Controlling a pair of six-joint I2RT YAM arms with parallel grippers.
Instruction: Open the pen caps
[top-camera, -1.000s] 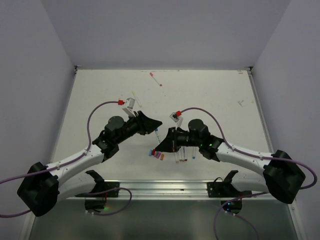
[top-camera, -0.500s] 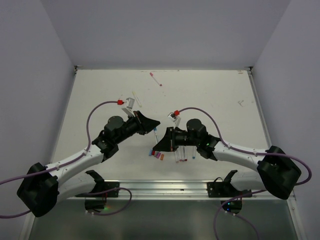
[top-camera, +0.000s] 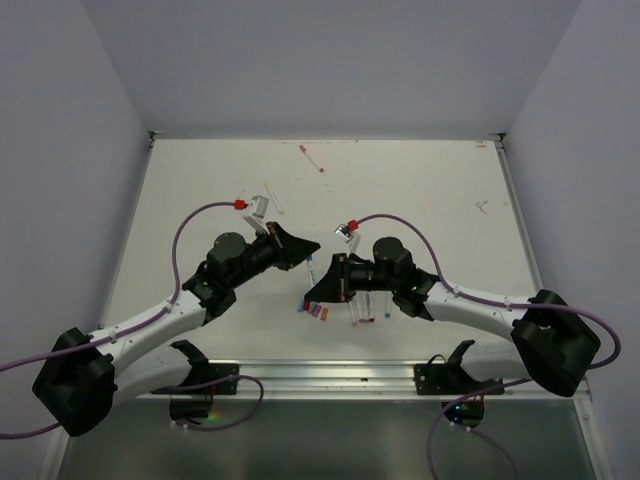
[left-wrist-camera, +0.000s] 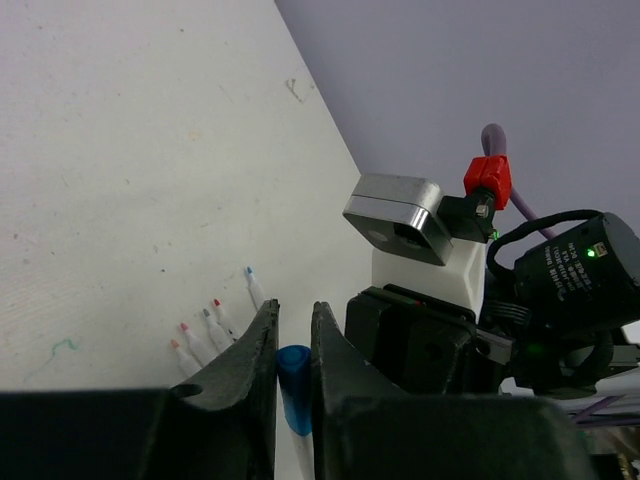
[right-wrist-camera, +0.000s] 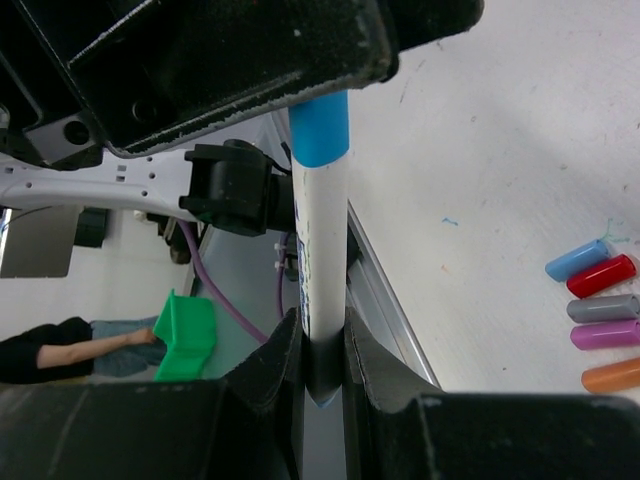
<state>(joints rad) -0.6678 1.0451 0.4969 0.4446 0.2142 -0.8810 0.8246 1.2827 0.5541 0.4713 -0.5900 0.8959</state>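
Observation:
The row of caps ends beside the loose blue cap, so my left gripper will next move back and down to release its cap on the tabletop (top-camera: 292, 300) there.
A white pen (right-wrist-camera: 322, 250) with a blue pen cap (right-wrist-camera: 320, 130) is held between both arms, above the table. My right gripper (right-wrist-camera: 322, 325) is shut on the barrel's lower end. My left gripper (left-wrist-camera: 295, 310) is shut on the blue pen cap (left-wrist-camera: 293, 385), whose end shows between the fingers. From above, the two grippers meet tip to tip around the pen (top-camera: 311, 268). Several loose pen caps (right-wrist-camera: 601, 275), blue, red, grey, purple and orange, lie in a row on the table. Several uncapped pens (left-wrist-camera: 222, 318) lie side by side nearby.
From above, the loose caps (top-camera: 314, 311) and uncapped pens (top-camera: 366, 305) lie just under the right gripper. Two more pens rest farther back, one red-tipped (top-camera: 311, 159) and one pale (top-camera: 273, 196). A metal rail (top-camera: 330, 377) runs along the table's near edge.
The left gripper's jaws have closed onto the blue cap. The right arm has shifted slightly left, still gripping the pen barrel.

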